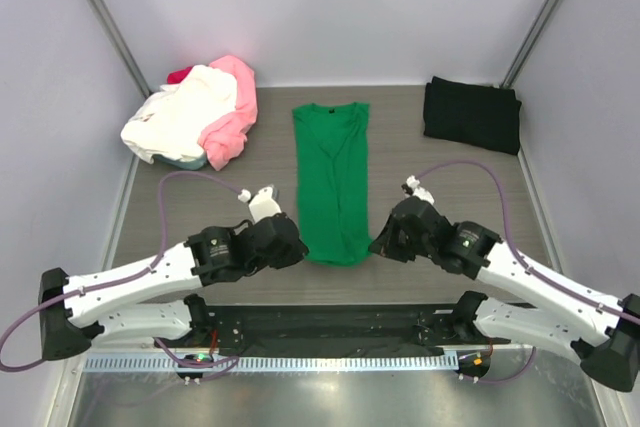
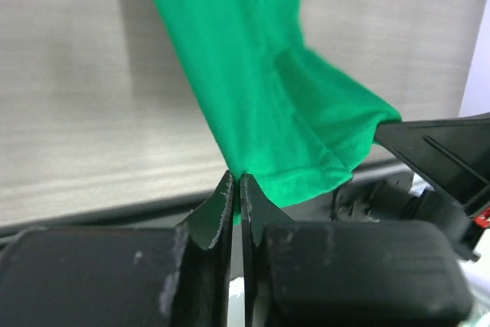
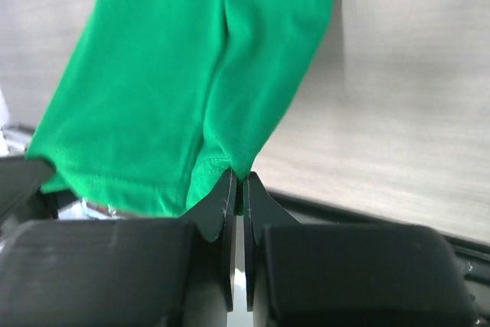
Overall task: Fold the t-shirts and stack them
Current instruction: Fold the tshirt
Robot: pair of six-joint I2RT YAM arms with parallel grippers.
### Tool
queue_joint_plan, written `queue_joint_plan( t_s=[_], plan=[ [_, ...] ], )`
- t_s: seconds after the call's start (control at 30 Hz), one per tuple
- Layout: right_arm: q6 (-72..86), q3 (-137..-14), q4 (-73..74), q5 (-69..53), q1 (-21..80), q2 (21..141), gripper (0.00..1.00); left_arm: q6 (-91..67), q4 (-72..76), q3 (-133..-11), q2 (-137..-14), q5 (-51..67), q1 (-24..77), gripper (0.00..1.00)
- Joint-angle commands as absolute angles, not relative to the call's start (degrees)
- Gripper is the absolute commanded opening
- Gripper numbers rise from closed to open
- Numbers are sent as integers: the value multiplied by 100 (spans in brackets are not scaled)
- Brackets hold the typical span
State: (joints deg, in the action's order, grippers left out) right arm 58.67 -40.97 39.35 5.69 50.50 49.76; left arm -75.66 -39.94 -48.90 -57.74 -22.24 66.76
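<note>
My right gripper holds the hem corner and will next carry it outward, lower it onto the strip's edge nearest the black shirt (image 1: 361, 149) and let go, because the strip lies full length.
The green t-shirt (image 1: 333, 172) lies in a long narrow strip down the middle of the table, its sides folded in. My left gripper (image 1: 297, 243) is shut on the near left corner of its hem, seen in the left wrist view (image 2: 239, 178). My right gripper (image 1: 378, 240) is shut on the near right corner, seen in the right wrist view (image 3: 239, 175). The green shirt (image 2: 260, 74) hangs slightly lifted from both corners (image 3: 191, 74). A folded black t-shirt (image 1: 471, 114) lies at the far right. A heap of cream-white (image 1: 178, 119), pink (image 1: 232, 117) and red (image 1: 180, 75) shirts sits far left.
Grey walls enclose the table (image 1: 440, 197) on three sides. A black strip and metal rail (image 1: 330, 357) run along the near edge between the arm bases. Purple cables loop from both arms.
</note>
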Motion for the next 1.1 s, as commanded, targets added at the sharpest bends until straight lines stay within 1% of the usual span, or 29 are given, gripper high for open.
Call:
queue_joint_plan(
  t_s=[0.0, 0.1, 0.13, 0.27, 0.43, 0.6, 0.87, 1.07],
  plan=[
    [5292, -4859, 4218, 1371, 4966, 5518, 1, -6901, -4518, -5474, -5950, -2830, 6417, 6],
    [4889, -5483, 4306, 1555, 4800, 6186, 1, -6479, -4369, -5686, -6187, -2603, 5881, 7],
    [4774, -5754, 4298, 1556, 4616, 6335, 1, -6356, -4281, -5765, -6248, -2497, 5532, 7],
    [4264, -6406, 4289, 1450, 4035, 7125, 1, -5933, -3833, -5949, -6643, -1803, 4635, 7],
    [3649, -7257, 4219, 1196, 3455, 7856, 1, -5380, -3691, -6617, -7599, -1337, 3895, 7],
    [3393, -7918, 4210, 950, 3138, 8638, 1, -5037, -3648, -7451, -8463, -923, 3455, 6],
    [3120, -8586, 4149, 651, 2743, 9675, 1, -4606, -3595, -8358, -9727, -370, 2831, 6],
    [3015, -8938, 4087, 510, 2514, 10352, 1, -4333, -3673, -9061, -10607, 148, 2584, 8]
  ],
)
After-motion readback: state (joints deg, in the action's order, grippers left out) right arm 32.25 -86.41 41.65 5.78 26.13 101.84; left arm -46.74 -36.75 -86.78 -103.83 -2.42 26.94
